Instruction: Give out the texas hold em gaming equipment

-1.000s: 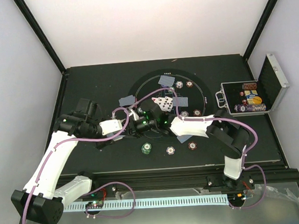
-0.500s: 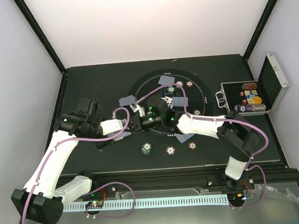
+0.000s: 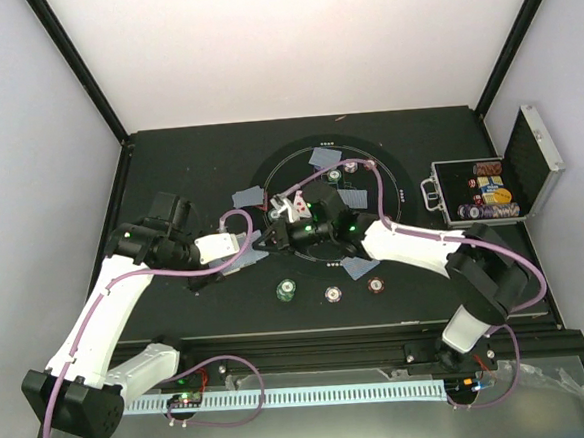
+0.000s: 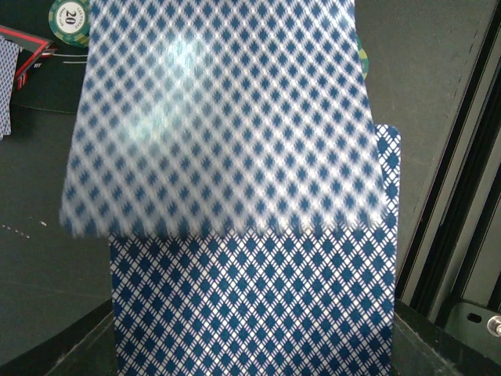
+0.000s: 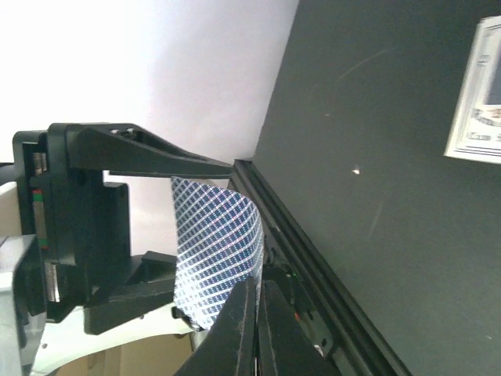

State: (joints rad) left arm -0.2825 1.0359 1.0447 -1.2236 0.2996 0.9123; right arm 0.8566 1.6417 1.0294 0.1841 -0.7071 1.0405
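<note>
Next, my left gripper moves down and to the left in the overhead view and brings the deck onto the table [image 3: 201,290] beside the white box, clear of chips.
My left gripper [image 3: 257,245] is shut on a deck of playing cards [image 4: 250,305] with blue diamond-pattern backs, held over the mat's left edge. My right gripper [image 3: 276,236] meets it tip to tip and is shut on the top card [image 5: 219,243], which bends between the two grippers. In the left wrist view this card [image 4: 219,117] is blurred and lies shifted off the deck. The left gripper's black fingers [image 5: 149,153] show beside it. Other cards lie face down on the mat [image 3: 325,158] [image 3: 247,196] [image 3: 360,267]. Green [image 3: 286,291], white [image 3: 333,293] and brown-red [image 3: 375,284] chips sit near the front.
The round black mat [image 3: 400,186] with white lines fills the table's middle. An open silver case [image 3: 491,190] with chips stands at the right. A green chip [image 4: 70,12] shows past the deck. The table's front rail [image 3: 330,329] runs below the chips.
My right arm has drawn back a little to the right, and its jaws have shut on the top card. The left arm has stayed put with the deck.
</note>
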